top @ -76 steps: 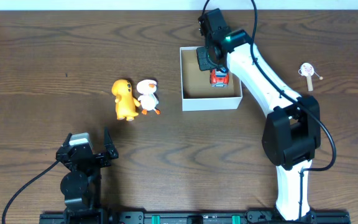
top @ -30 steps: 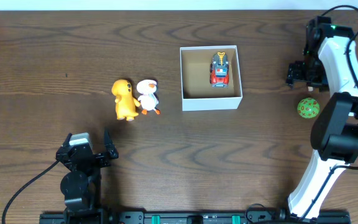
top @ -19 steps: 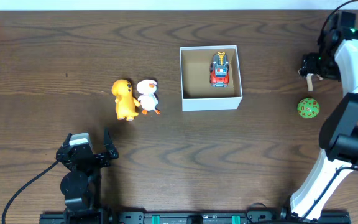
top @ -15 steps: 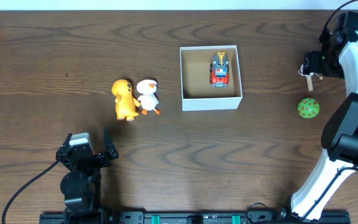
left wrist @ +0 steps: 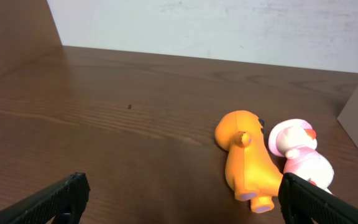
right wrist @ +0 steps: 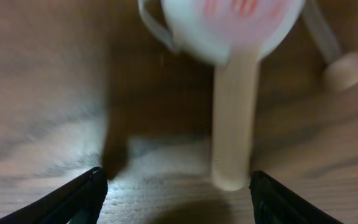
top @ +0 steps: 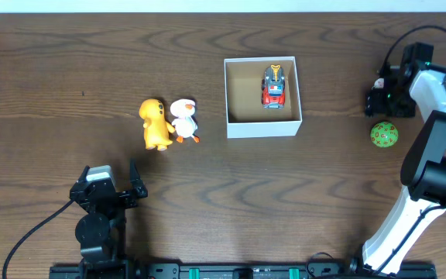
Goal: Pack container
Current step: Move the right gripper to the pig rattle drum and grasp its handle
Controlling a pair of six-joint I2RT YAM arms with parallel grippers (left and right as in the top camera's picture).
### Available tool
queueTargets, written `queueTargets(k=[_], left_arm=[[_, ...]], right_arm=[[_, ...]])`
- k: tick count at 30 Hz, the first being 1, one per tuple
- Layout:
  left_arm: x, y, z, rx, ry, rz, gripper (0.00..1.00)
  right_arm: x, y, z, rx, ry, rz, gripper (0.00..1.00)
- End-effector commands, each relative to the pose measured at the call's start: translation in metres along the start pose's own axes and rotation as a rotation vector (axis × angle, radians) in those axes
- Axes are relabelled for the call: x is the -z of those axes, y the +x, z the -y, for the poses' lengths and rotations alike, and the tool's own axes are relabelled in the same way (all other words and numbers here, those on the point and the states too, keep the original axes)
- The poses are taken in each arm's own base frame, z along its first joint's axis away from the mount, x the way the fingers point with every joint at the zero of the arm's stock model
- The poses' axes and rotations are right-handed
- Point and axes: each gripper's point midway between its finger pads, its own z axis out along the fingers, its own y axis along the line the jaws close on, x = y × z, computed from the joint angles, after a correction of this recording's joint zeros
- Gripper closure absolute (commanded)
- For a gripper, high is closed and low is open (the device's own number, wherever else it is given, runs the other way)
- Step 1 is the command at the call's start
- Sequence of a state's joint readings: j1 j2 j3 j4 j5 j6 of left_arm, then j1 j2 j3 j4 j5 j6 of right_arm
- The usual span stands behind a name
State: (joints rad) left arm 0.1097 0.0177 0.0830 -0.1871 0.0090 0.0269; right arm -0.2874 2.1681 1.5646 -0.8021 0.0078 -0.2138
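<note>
My right gripper shifts toward the bead and slightly along the wooden handle (right wrist: 235, 112) toward the drum next, closing, as the handle's end lies off-centre, nearer the bead-side finger.
The container (top: 262, 128), a white box with a brown inside, sits at centre back and holds a red toy truck (top: 273, 85). Left of it stand an orange toy (top: 155, 124) (left wrist: 247, 162) and a white duck toy (top: 183, 119) (left wrist: 300, 155). My right gripper (top: 382, 99) (right wrist: 179, 199) hangs open, low over a small rattle drum (right wrist: 232, 25) at the far right. The drum's wooden handle (right wrist: 235, 112) ends between the jaws, nearer the right finger, untouched. My left gripper (top: 107, 188) (left wrist: 185, 205) rests open and empty at the front left.
A green ball (top: 384, 135) lies just in front of my right gripper. The rattle's bead (right wrist: 347, 68) on its string lies to the right of the handle. The right arm curves along the table's right edge.
The right arm left the truck in the container and swung to the far right, and is now lower over the rattle drum with its jaws much wider. The left arm has not moved.
</note>
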Motion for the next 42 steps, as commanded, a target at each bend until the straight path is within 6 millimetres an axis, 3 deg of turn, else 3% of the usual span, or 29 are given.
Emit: queueTargets(k=[1,7,11,19,33,36,40,42], left_arm=[[-0.001,0.016,0.000,-0.009,0.005,-0.054,0.02],[-0.001,0.016,0.000,-0.009,0.005,-0.054,0.02],[-0.001,0.016,0.000,-0.009,0.005,-0.054,0.02],[-0.001,0.016,0.000,-0.009,0.005,-0.054,0.02],[-0.001,0.016,0.000,-0.009,0.005,-0.054,0.02],[-0.001,0.016,0.000,-0.009,0.005,-0.054,0.02],[-0.001,0.016,0.000,-0.009,0.005,-0.054,0.02],[-0.001,0.016,0.000,-0.009,0.005,-0.054,0.02]], right_arm=[[-0.003,0.013,0.012,-0.040,0.048,-0.021,0.24],[-0.008,0.017,0.015,-0.061,0.063,-0.023,0.30],[-0.004,0.010,0.032,-0.106,0.157,0.002,0.26],[-0.003,-0.003,0.040,-0.119,0.171,0.061,0.17],[-0.004,-0.018,0.029,-0.118,0.098,0.123,0.28],[-0.004,-0.018,0.029,-0.118,0.098,0.123,0.39],[-0.004,-0.018,0.029,-0.118,0.098,0.123,0.71],[-0.004,-0.018,0.029,-0.118,0.098,0.122,0.73]])
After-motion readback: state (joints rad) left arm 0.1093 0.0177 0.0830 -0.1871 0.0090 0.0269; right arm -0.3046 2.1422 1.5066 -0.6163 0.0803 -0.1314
